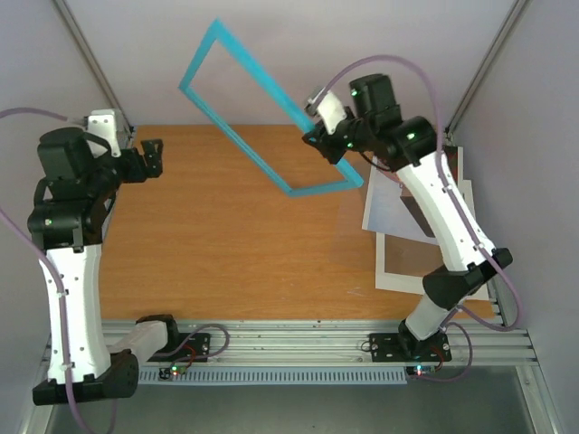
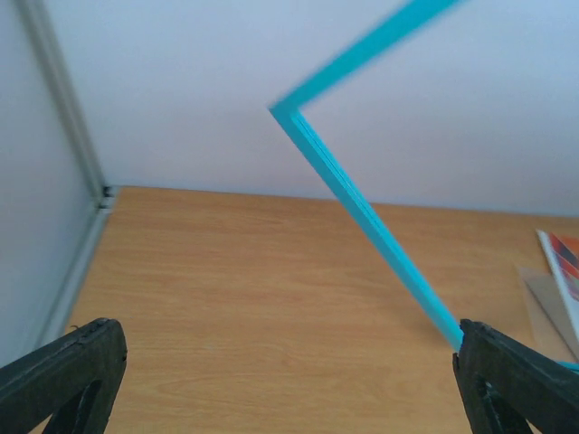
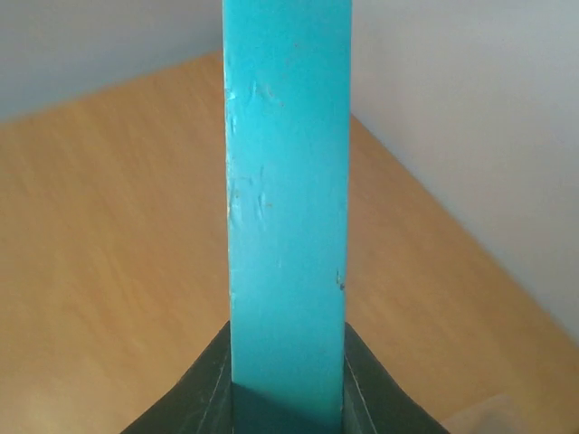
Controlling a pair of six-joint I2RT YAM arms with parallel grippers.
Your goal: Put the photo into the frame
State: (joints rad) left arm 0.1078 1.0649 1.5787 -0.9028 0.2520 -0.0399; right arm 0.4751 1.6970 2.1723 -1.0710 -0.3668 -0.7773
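Observation:
My right gripper has the bare middle tabletop below and behind it, so next it needs to move down and back, turning the frame [image 1: 237,140] flat for release.
The frame [image 1: 237,140] has thin turquoise edges and hangs tilted in the air above the far middle of the table. My right gripper [image 1: 323,137] is shut on its right-hand edge, and the right wrist view shows the turquoise bar [image 3: 288,226] clamped between my black fingers [image 3: 204,389]. The frame's corner and one edge [image 2: 362,215] cross the left wrist view. My left gripper [image 1: 152,158] is open and empty at the far left, high over the table [image 2: 226,298]. Only an orange and red strip of the photo [image 2: 568,264] shows, at that view's right edge.
A stack of flat sheets lies at the right of the table under my right arm: a pale sheet [image 1: 393,203] on top and the white card mat [image 1: 398,267] nearer me. A brownish board [image 2: 543,303] lies beside the photo. Walls close the back and both sides.

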